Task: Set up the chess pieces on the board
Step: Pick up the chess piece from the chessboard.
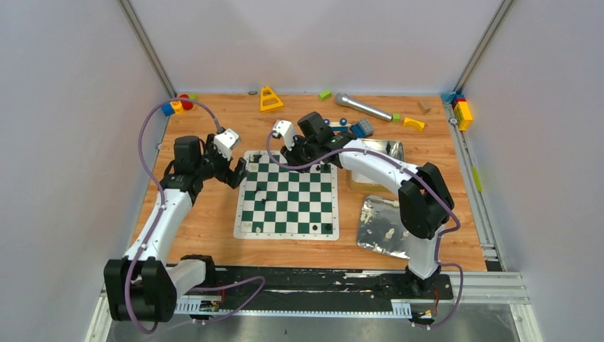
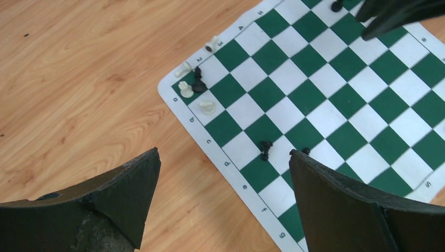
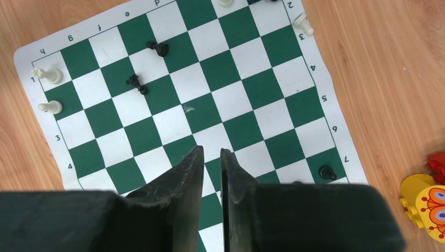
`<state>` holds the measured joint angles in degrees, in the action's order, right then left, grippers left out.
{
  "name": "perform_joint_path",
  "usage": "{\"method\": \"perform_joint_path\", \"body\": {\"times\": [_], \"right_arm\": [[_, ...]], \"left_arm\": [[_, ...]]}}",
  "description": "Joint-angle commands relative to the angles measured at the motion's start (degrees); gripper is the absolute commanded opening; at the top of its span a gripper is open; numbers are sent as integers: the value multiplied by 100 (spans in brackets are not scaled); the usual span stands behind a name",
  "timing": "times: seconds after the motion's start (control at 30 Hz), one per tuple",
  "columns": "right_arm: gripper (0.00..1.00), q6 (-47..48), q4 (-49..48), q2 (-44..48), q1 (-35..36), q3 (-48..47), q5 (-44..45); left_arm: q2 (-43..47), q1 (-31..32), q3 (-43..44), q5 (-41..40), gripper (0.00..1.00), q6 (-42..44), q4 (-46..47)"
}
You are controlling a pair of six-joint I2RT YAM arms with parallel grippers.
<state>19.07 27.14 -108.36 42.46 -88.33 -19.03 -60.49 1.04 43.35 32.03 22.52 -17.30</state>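
My left gripper reaches outward and down onto a white piece (image 2: pixel 211 44) next, since the piece lies outward and below, toppled off the squares on the board's far border.
The green-and-white board (image 1: pixel 288 196) lies mid-table. Only a few chess pieces stand on it: black ones (image 3: pixel 159 48) (image 3: pixel 136 83) near the middle, one black (image 3: pixel 327 171) by the 7 mark, and white ones (image 3: pixel 47 74) (image 3: pixel 51 107) at the h corner. Another cluster of white (image 2: pixel 186 89) and black (image 2: pixel 198 81) sits at the a corner. My left gripper (image 2: pixel 223 151) hangs wide open over the board's left edge, holding nothing. At the board's far side, my right gripper (image 3: pixel 211 149) hovers with its jaws a narrow gap apart and nothing between them.
A silver tin (image 1: pixel 384 151) and a foil tray (image 1: pixel 384 228) with several pale pieces lie right of the board. Toy blocks, a yellow triangular block with a hole (image 1: pixel 271 100) and a grey microphone (image 1: pixel 363 107) line the far edge. A colourful toy (image 3: pixel 425 202) sits beside the board.
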Motion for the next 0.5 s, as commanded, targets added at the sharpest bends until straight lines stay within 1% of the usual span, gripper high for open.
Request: {"method": "perform_joint_path", "body": {"times": [0.0,0.17,0.3,0.33,0.4,0.47], "right_arm": [[22,-113,-112,123,-124,-2,-96],[32,-168,-132,388,-320,285,-171],[42,-187,-160,683,-481,646,-278],[44,-177,-171,768,-526,743,-294],[45,-183,-214,928,-623,910,-333],[45,-199,-262,1056,-752,1052,-407]], "left_arm": [[-535,-31,540,-428,100,-466,672],[-1401,-6,1084,-537,97,-665,743],[-2123,146,1624,-703,88,-644,501],[-2238,240,1778,-740,85,-600,430],[-2564,443,1994,-965,81,-462,250],[-2888,661,2203,-1279,79,-340,102]]}}
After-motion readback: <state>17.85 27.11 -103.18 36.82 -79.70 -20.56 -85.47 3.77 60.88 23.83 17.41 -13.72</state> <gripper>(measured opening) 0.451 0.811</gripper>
